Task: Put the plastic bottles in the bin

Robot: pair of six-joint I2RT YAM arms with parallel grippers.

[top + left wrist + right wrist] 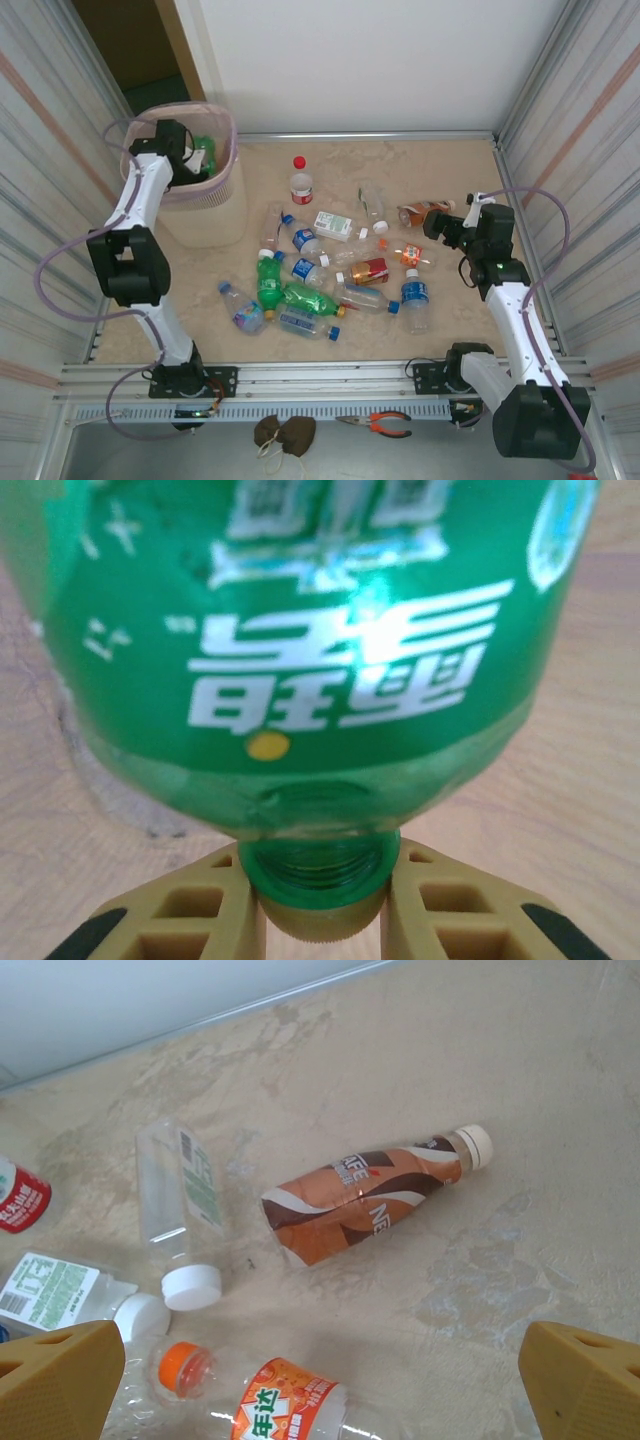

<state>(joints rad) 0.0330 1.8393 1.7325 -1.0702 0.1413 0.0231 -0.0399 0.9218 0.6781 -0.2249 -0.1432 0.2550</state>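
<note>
The green bottle is already within the bin's rim. I should lower my left gripper into the bin (205, 215), whose opening (206, 132) lies below it, and let go of the green bottle's neck.
The pale pink bin (205, 215) stands at the far left. My left gripper (188, 152) hangs over its mouth, shut on the neck of a green bottle (206, 152). In the left wrist view the tan fingers (185, 920) pinch the green bottle (320, 630) at its cap, my left gripper (322, 905) just under the body. Several plastic bottles (330, 270) lie scattered on the table's middle. My right gripper (442, 226) hovers open above a brown-labelled bottle (365, 1200), an orange-capped bottle (270, 1405) and a clear bottle (180, 1200); nothing is between its fingertips (60, 1370).
Striped curtains (585, 150) close in both sides and a white wall stands at the back. Orange-handled pliers (385, 424) and a dark lump (285, 432) lie below the front rail. Bare table (460, 170) runs along the back right.
</note>
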